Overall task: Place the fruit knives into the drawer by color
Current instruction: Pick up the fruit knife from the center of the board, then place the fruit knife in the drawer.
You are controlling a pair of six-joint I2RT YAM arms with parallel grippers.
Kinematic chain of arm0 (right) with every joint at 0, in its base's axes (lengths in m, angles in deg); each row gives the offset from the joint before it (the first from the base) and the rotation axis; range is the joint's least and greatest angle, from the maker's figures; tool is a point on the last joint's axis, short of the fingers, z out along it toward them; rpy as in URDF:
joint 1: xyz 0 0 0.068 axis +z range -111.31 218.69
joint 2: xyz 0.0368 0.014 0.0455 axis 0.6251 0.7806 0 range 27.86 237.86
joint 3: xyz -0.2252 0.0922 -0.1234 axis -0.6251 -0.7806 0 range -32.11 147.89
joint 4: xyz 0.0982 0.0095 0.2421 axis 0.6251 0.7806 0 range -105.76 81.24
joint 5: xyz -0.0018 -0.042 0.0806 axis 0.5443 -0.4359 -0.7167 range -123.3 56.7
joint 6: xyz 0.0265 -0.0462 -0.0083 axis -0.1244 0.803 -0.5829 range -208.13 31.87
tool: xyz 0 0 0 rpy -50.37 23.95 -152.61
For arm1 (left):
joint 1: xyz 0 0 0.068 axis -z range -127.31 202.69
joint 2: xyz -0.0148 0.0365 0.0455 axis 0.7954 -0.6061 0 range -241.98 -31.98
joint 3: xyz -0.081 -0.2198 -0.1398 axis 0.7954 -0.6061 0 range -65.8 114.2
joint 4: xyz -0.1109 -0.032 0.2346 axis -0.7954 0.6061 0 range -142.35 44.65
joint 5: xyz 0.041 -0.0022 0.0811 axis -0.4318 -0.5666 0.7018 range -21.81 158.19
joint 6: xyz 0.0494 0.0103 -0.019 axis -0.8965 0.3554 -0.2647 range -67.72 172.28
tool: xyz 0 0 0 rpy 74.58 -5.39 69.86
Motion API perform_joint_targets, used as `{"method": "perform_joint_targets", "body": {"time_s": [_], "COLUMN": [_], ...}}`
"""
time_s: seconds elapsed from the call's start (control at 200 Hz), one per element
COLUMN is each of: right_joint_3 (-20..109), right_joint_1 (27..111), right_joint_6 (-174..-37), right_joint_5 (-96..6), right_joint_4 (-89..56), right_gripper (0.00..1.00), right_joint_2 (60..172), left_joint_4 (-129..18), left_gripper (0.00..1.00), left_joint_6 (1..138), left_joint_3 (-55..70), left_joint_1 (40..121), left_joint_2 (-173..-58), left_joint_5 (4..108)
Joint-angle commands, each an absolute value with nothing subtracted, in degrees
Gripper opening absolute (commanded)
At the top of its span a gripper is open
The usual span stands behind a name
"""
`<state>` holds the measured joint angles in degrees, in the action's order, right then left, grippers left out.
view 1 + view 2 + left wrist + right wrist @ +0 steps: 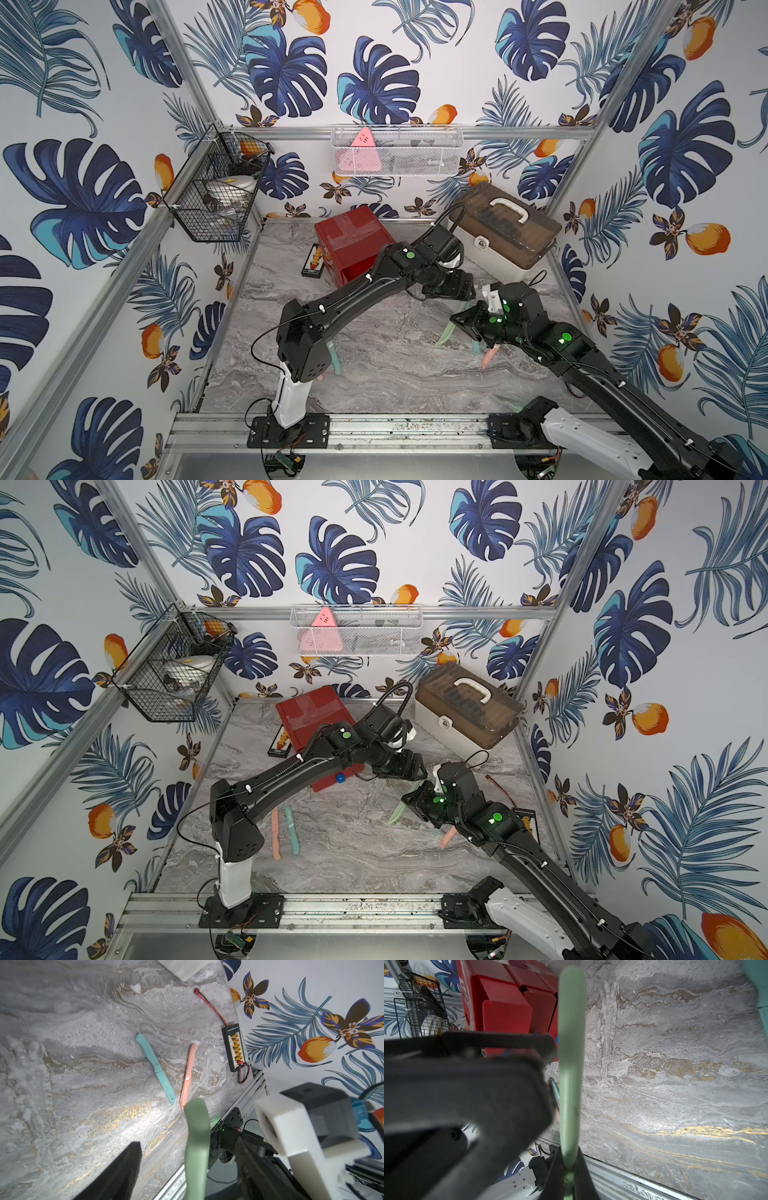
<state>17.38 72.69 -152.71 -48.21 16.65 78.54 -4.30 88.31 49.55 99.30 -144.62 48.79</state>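
The light green knife [571, 1064] goes outward in my right gripper over the red chest's open drawer [538, 1010] next and is released there, as the chest stands outward of that gripper.
My right gripper [570, 1153] is shut on one end of a light green fruit knife [571, 1064], held above the table. My left gripper [188, 1142] stands open around the same knife [196, 1136], with both fingers apart from it. In both top views the two grippers meet at mid-table [461, 307] [411, 787]. The red drawer chest [353, 245] [508, 1012] stands behind, its lowest drawer with a blue knob [340, 777] pulled out. A teal knife [154, 1064] and a pink knife [188, 1072] lie under the right arm. Another pink knife [275, 833] and a teal one [292, 831] lie by the left arm.
A beige case with a brown lid [505, 237] stands at the back right. A black wire basket [216, 195] and a white mesh basket [395, 153] hang on the walls. A black connector board [235, 1049] lies by the right edge, another beside the chest.
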Motion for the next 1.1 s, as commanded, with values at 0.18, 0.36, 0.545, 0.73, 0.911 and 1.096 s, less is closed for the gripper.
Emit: {"method": "perform_joint_targets", "body": {"time_s": [0.18,0.36,0.545,0.73,0.911,1.096], "right_joint_3": [26.0,29.2,33.9,42.3,48.3,48.9], "right_joint_1": [72.8,72.9,73.8,77.0,79.0,80.1], "right_joint_6": [-156.8,-161.4,-164.9,-166.1,-166.9,-170.4], "right_joint_5": [-51.9,-53.8,-54.5,-53.6,-52.9,-53.4], "right_joint_4": [19.1,13.6,7.0,3.1,-0.3,-6.4], "right_gripper": [0.00,0.00,0.00,0.00,0.00,0.00], "right_joint_2": [83.4,88.1,94.8,103.8,111.2,116.5], "left_joint_4": [-5.1,-8.2,-6.4,-3.6,-1.3,1.0], "left_gripper": [0.92,0.99,0.99,0.99,0.99,0.99], "left_joint_6": [84.6,82.9,79.1,75.8,73.5,72.8], "left_joint_3": [51.7,45.2,41.4,35.8,28.8,23.4], "left_joint_1": [94.3,88.7,84.8,82.4,81.2,80.6], "left_joint_2": [-139.4,-131.0,-124.1,-116.4,-109.3,-104.4], "left_joint_5": [53.8,55.2,57.8,60.9,63.5,64.7]}}
